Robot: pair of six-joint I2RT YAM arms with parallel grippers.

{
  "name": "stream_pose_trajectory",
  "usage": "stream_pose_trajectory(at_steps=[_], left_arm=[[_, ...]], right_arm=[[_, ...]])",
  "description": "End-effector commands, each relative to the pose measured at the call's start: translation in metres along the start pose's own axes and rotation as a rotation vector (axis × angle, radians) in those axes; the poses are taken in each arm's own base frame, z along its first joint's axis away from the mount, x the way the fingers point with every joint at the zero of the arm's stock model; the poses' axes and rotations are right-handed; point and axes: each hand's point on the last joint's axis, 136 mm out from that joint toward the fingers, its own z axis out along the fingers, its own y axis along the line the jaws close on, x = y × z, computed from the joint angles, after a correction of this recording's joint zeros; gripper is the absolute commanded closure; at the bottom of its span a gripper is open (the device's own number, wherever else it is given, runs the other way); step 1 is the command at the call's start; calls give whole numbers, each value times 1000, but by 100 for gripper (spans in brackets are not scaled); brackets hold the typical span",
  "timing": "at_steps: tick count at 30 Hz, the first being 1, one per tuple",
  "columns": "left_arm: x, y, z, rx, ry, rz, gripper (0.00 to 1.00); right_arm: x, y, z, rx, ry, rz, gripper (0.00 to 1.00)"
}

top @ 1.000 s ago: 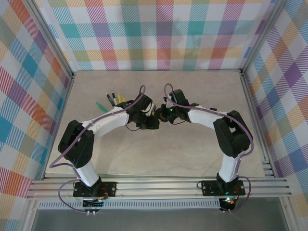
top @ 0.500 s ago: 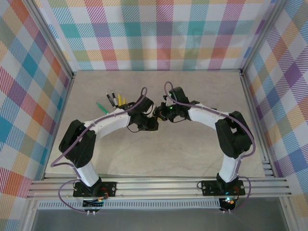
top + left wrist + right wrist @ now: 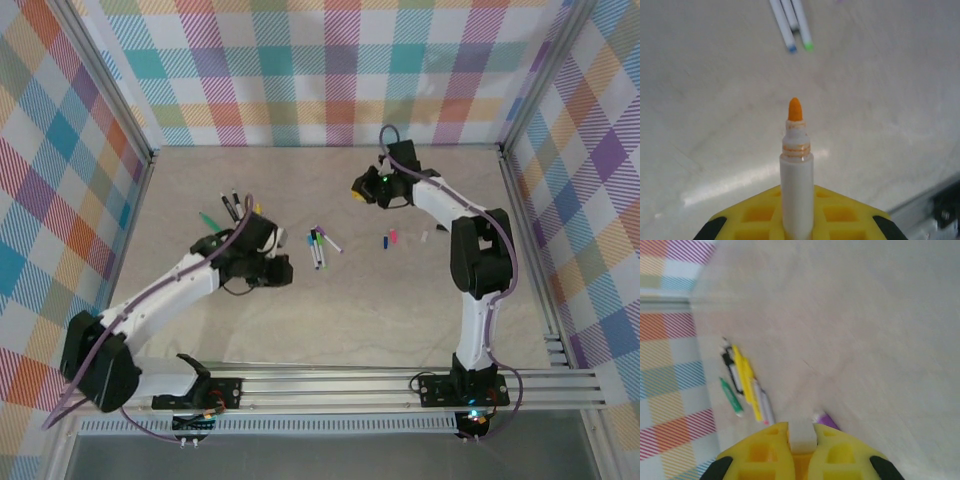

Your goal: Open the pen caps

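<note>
I'll swing my right gripper back and down to the tabletop point(image 3: 390, 247) by the loose blue cap to release the short pen cap, since other loose caps lie there.
My left gripper point(image 3: 796, 225) is shut on a white-barrelled pen point(image 3: 796, 170) that stands up out of its yellow fingers, its bare orange tip point(image 3: 795, 109) uncapped. From above, that left gripper point(image 3: 280, 268) sits left of centre. Far off at the back right, my right gripper point(image 3: 358, 188) is shut on a short pen cap point(image 3: 802, 436), pale at its end with orange lower down between the fingers. Four white pens point(image 3: 320, 245) with coloured ends lie mid-table, and their ends point(image 3: 792, 25) show ahead of the left gripper.
Several pens point(image 3: 232, 208), black, yellow and green, lie at the back left, and the same pens point(image 3: 742, 380) appear beyond the right fingers. Loose pen caps point(image 3: 390, 238) lie right of centre. A purple pen end point(image 3: 827, 420) lies just past the right fingers. Checked walls enclose the table.
The two grippers, together at the table's centre a second ago, have pulled apart. The left drew back to the left with the pen; the right swung to the back right with the cap.
</note>
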Motion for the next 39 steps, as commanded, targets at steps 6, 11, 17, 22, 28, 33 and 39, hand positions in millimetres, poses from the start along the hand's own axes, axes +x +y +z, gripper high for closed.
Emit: stream_pose_trajectory(at_steps=[6,11,17,22,28,33,39], left_arm=[[-82,54,58,-321,14,-34,100],[-110,78,99,-451,56,-50,100],[-114,100,113,-543,79,-76,100],[-110,109,116,-564,101,-88,85],[-111,113,112,-590,96,-84,69],[-120,100,96,-554,42,-90,67],[-126,86,77,-526,2,-74,66]], right_arm=[[35,-51,-35,250,-13,-115,100],[43,-71,-47,334,-19,-149,100],[45,-89,-48,415,0,-185,100],[45,-107,-41,484,16,-185,100],[46,-130,-42,583,29,-186,100],[50,-140,-42,618,42,-187,100],[55,-147,-40,651,57,-191,97]])
